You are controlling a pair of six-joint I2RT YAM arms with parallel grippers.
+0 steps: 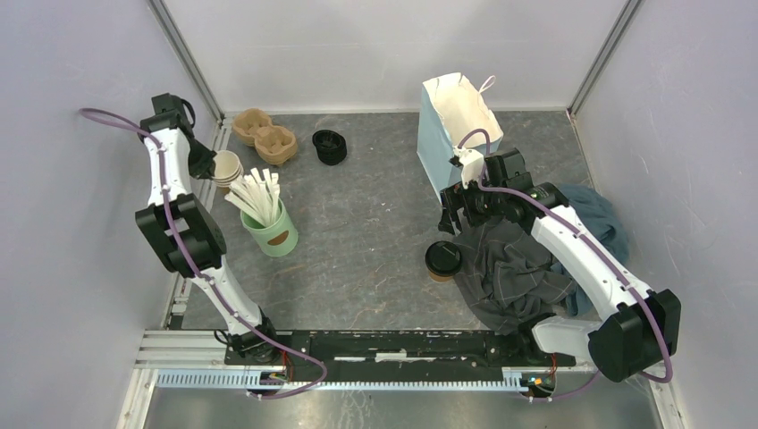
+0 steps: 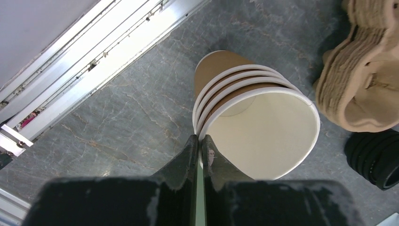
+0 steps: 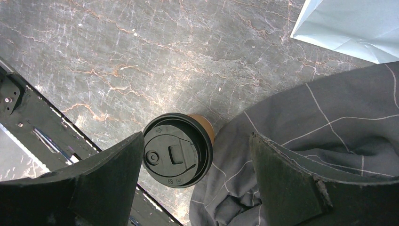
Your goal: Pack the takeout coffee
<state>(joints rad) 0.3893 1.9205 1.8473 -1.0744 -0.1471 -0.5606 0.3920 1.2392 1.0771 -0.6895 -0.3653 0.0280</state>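
The tabletop (image 1: 402,254) beside the lidded cup is bare, so the left gripper will next lift the top cup, carry it over there, lower it and let it go.
One takeout coffee (image 1: 442,259), a brown paper cup with a black sip lid, stands mid-table against a grey cloth (image 1: 509,264). A second lidded cup is not in view. My right gripper (image 1: 456,214) is open and hovers above it. In the right wrist view the lidded cup (image 3: 176,157) sits below and between the spread fingers, near the left one; the right gripper (image 3: 197,137) holds nothing. My left gripper (image 1: 210,165) is at the far left, shut on the rim of the top cup of a stack of empty brown cups (image 2: 254,122).
A light blue paper bag (image 1: 456,121) stands open behind the right gripper. Brown pulp cup carriers (image 1: 264,136) and a stack of black lids (image 1: 329,146) lie at the back left. A green cup of white sticks (image 1: 273,232) stands near the left arm.
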